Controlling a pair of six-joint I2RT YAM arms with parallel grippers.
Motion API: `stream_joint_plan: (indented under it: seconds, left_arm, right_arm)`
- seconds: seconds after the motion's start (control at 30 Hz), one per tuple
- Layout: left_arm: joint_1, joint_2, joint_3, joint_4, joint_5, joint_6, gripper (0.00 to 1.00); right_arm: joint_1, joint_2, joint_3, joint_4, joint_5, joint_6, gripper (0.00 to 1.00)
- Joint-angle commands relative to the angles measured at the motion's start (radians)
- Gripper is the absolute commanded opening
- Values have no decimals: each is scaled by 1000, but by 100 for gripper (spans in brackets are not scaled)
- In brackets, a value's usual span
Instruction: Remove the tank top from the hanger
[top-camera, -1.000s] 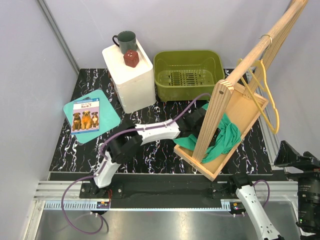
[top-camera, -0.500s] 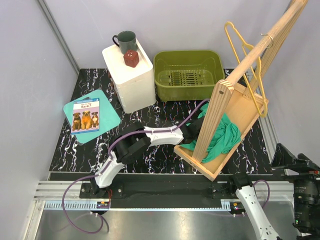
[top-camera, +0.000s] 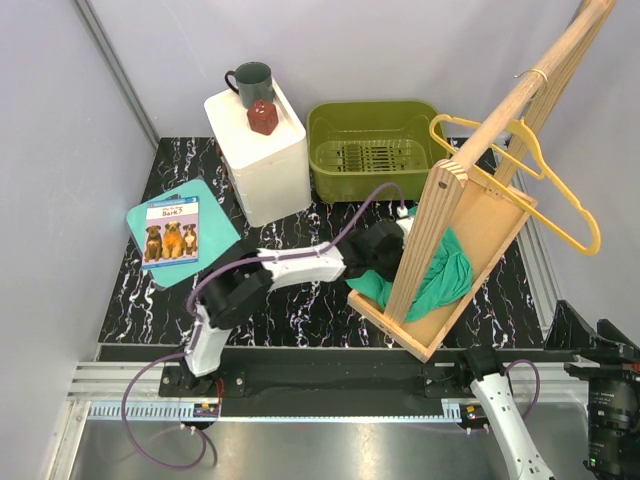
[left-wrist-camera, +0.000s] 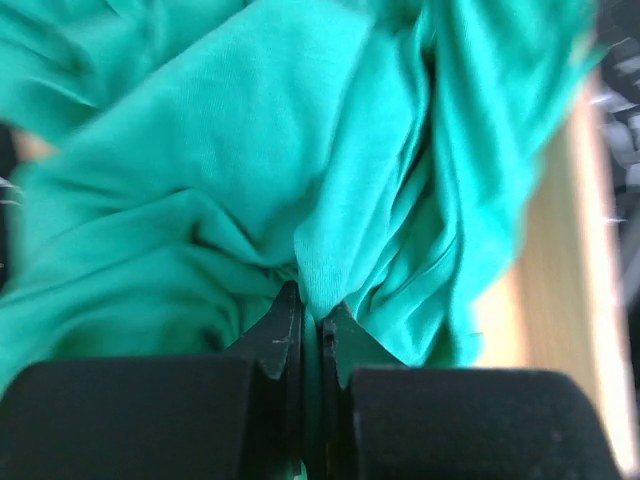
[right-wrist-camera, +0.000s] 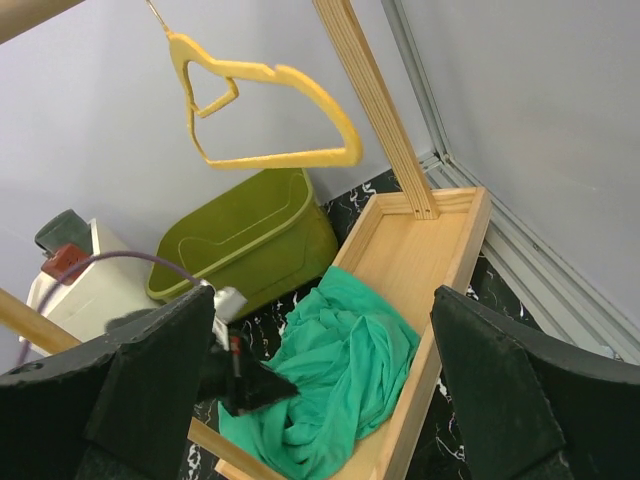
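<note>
The left gripper rises with the tank top next, moves outward over the olive-green basket's slotted bottom and lowers to release it, since the basket is empty.
The teal tank top (top-camera: 447, 272) lies crumpled in the wooden rack's base tray (top-camera: 495, 225), off the hanger. The bare yellow hanger (top-camera: 595, 235) hangs by its hook from the rack's slanted rod, tilted out to the right. My left gripper (left-wrist-camera: 312, 320) is shut on a fold of the tank top (left-wrist-camera: 250, 150) at the tray's left end. The right wrist view shows its black fingers (right-wrist-camera: 270, 385) in the cloth (right-wrist-camera: 360, 350). My right gripper (right-wrist-camera: 320, 300) is open, high above the tray, below the hanger (right-wrist-camera: 280, 157).
An olive-green basket (top-camera: 378, 150) stands behind the tray. At the back left, a white box (top-camera: 262, 170) carries a dark mug (top-camera: 250, 82) and a small red object (top-camera: 262, 116). A teal mat with a book (top-camera: 172, 232) lies at the left. The rack's upright (top-camera: 425, 240) crosses the tray.
My left gripper, already in the tray, has shut on the tank top. The bare hanger has swung on the rod, first up to the left, now out to the right.
</note>
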Motion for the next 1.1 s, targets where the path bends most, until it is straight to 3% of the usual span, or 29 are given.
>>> stream_joint_plan:
  seconds: [0.0,0.33,0.5,0.83,1.07]
  left_arm:
    - [49,-179,-20,25,115,-40,0]
    - [138,-437,-62,-29,89,-69,0]
    - [232,-520,-11,-40,59,-56,0]
    - [411,-435,372,-47,142,-70,0]
    - [454,-223,696,9,220,-47,0]
  right_arm:
    - [7,-9,-1,36,12,-7,96]
    - [6,-17,13,33,10,-13,97]
    - [7,-17,13,42,7,-13,97]
    - [7,-4,16,57,18,-39,97]
    - [7,11,-22,98,6,-60,97]
